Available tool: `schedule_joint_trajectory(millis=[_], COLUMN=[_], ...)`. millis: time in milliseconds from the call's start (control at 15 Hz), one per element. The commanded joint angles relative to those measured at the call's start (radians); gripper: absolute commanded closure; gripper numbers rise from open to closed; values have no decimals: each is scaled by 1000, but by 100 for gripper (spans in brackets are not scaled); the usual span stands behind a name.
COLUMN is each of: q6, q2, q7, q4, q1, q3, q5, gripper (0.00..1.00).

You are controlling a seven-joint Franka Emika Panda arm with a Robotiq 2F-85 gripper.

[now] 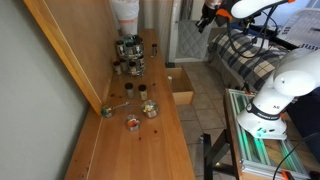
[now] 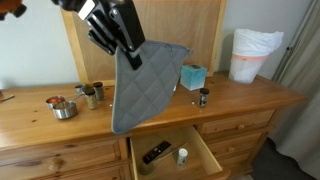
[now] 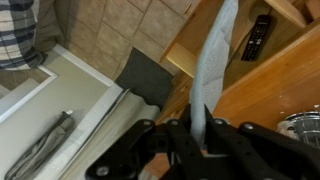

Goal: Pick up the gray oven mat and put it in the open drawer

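I need to move my gripper down toward the open drawer below it and let go of the gray oven mat (image 2: 145, 85) there, because the mat is hanging above the drawer's rim.
The gray oven mat (image 2: 145, 85) is quilted and hangs down by one edge from my gripper (image 2: 118, 45), which is shut on its top. It dangles above the wooden counter's front edge, over the open drawer (image 2: 195, 165). The drawer is pulled out and holds a black remote (image 2: 155, 152) and a small white bottle (image 2: 182, 155). In the wrist view the mat (image 3: 215, 60) runs from the jaws (image 3: 195, 135) towards the drawer (image 3: 185, 45) with the remote (image 3: 256, 38) in it. In an exterior view the gripper (image 1: 206, 17) is high above the open drawer (image 1: 183, 97).
On the counter (image 2: 40, 125) stand several jars (image 2: 90, 95), metal bowls (image 2: 63, 108), a teal tissue box (image 2: 193, 75), a small dark jar (image 2: 203, 97) and a white bin (image 2: 250, 55). A bed (image 1: 250, 50) stands across the tiled floor from the counter.
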Motion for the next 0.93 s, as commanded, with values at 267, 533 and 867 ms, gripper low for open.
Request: schedule_joint_trajectory(millis=[267, 533, 867], q6=[102, 63, 2], q2=[266, 405, 611], q7=[536, 825, 1100], q4=[19, 42, 87], q1=[-190, -252, -81], q3=[132, 219, 77], q5=[-298, -401, -581], gripper=[98, 98, 98])
